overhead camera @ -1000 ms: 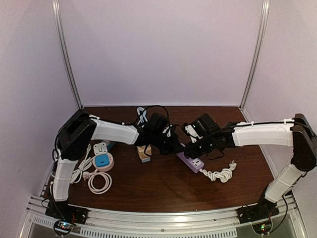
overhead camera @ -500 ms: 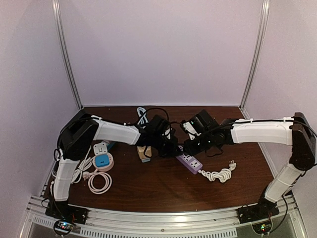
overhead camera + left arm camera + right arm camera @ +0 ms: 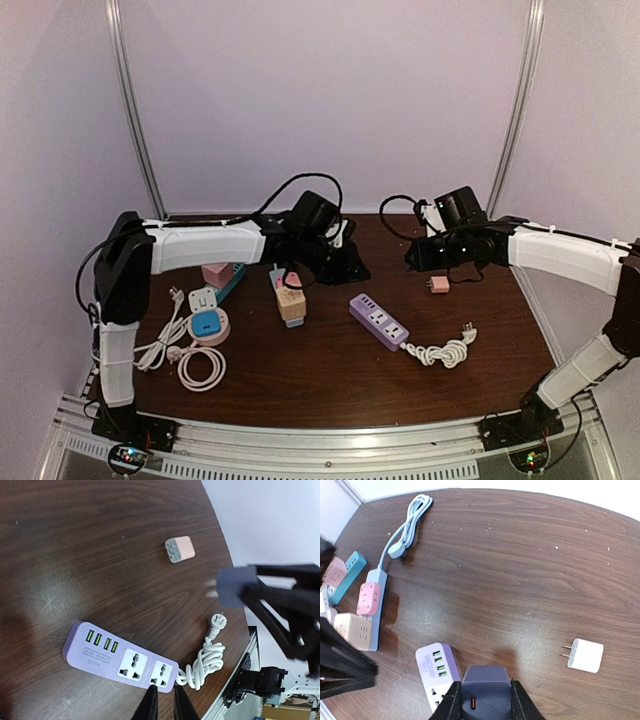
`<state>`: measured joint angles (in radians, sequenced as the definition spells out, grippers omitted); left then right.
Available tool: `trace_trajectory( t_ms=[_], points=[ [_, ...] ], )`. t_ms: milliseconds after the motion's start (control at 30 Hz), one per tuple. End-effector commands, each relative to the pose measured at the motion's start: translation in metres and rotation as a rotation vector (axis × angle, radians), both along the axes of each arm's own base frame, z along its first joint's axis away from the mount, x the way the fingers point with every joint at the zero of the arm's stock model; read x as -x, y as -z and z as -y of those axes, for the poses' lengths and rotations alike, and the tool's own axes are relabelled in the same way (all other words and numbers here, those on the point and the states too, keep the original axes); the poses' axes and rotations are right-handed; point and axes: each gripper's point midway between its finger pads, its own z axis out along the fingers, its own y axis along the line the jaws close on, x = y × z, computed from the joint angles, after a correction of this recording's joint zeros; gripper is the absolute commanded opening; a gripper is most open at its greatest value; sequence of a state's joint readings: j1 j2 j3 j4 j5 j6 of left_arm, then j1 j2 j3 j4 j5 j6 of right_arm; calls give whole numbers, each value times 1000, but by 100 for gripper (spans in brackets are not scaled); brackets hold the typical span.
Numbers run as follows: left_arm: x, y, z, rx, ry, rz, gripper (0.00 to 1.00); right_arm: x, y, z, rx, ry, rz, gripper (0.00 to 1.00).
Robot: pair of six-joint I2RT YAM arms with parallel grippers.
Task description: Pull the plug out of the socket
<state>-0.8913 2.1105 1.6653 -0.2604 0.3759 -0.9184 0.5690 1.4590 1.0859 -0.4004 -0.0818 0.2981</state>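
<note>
The plug already hangs clear of the power strip, so the robot's right gripper should next go down to the bare table outward of the pink adapter [image 3: 588,611] and let go of the plug there.
The purple power strip [image 3: 378,320] lies flat mid-table with both sockets empty; it also shows in the left wrist view [image 3: 122,660] and the right wrist view [image 3: 436,667]. My right gripper [image 3: 412,255] is shut on a dark grey-blue plug [image 3: 486,690] and holds it in the air, behind and to the right of the strip. The plug's prongs show in the left wrist view [image 3: 235,585]. My left gripper [image 3: 352,268] hovers above the table behind the strip, its fingers [image 3: 150,702] nearly together and holding nothing.
The strip's white coiled cable [image 3: 445,350] trails to its right. A small pink adapter [image 3: 438,284] lies under the right arm. A beige cube socket [image 3: 291,303], pink and teal strips [image 3: 220,275], a blue round socket [image 3: 207,325] and white cable [image 3: 200,368] sit at left.
The right gripper has lifted the dark plug out of the purple strip and carried it up and to the right. The left gripper has let go of the strip and drawn back.
</note>
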Motion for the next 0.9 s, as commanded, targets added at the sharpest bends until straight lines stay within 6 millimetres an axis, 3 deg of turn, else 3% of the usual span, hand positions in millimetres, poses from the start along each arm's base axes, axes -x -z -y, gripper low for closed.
trace_trajectory(
  t_ms=[0,100,167,300,433,567,867],
  points=[
    [-4,-76,-29,-21,-11,198,18,-26,-7,18,-151,44,4,10],
    [-2,-109,-61,-61,-45,296,23,-43,-7,30,-230,68,2,10],
    [-1,-120,-82,-86,-74,332,27,-54,-2,37,-275,76,-4,10],
    [2,-128,-119,-112,-123,356,34,-78,16,53,-347,99,-36,9],
    [5,-136,-141,-139,-155,384,37,-96,30,66,-450,102,-66,9],
    [5,-134,-152,-161,-171,383,40,-112,44,79,-525,110,-82,10],
    [6,-124,-153,-169,-174,349,42,-138,76,102,-607,130,-152,13]
  ],
)
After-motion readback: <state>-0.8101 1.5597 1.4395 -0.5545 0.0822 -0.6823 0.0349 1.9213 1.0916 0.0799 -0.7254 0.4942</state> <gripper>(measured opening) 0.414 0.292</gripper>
